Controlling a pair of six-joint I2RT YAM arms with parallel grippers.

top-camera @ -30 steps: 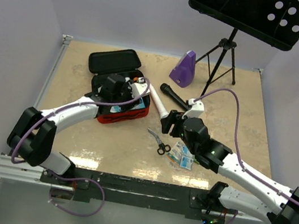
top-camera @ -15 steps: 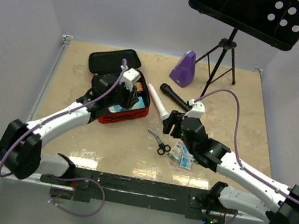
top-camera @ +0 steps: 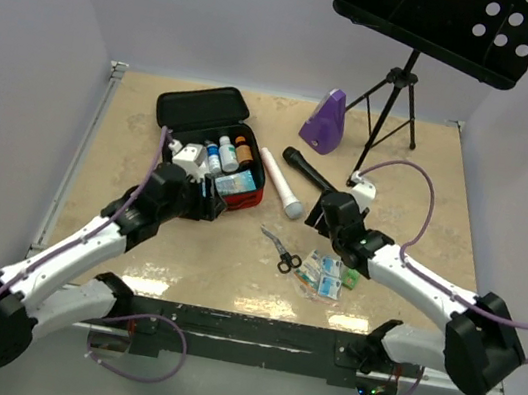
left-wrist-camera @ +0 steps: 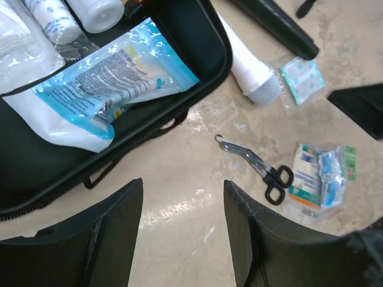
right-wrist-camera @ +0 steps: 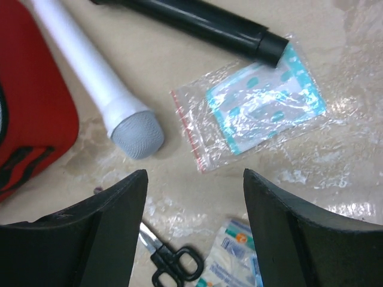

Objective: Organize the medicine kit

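My right gripper will next lower onto the bag's bare near corner (right-wrist-camera: 207, 162) beside the red seal, as the black microphone's end is over the clear bag's far edge.
The medicine kit (top-camera: 250, 196) lies open at the back left, red outside, black lid (top-camera: 203, 106) flipped back. Bottles (top-camera: 220, 156) lie inside it, and a blue-and-white packet (left-wrist-camera: 114, 84) lies on the black lining. My left gripper (top-camera: 211, 201) hovers at the kit's near edge, open and holding nothing (left-wrist-camera: 182, 188). To the right my right gripper (top-camera: 323, 210) is open and empty (right-wrist-camera: 194, 176) above bare table. It is just near a clear bag of teal bandages (right-wrist-camera: 263, 107). Scissors (top-camera: 280, 251) and a bundle of small packets (top-camera: 325, 274) lie on the table between the arms.
A white microphone (top-camera: 281, 185) lies beside the kit's right wall, with a black microphone (top-camera: 309, 172) behind it. A purple metronome (top-camera: 324, 121) and a music stand's tripod (top-camera: 391, 107) stand at the back right. Walls close in the table on three sides.
My left arm has pulled back from over the kit to its near edge, and the blue-and-white packet and bottles now show inside. My right gripper has shifted slightly right.
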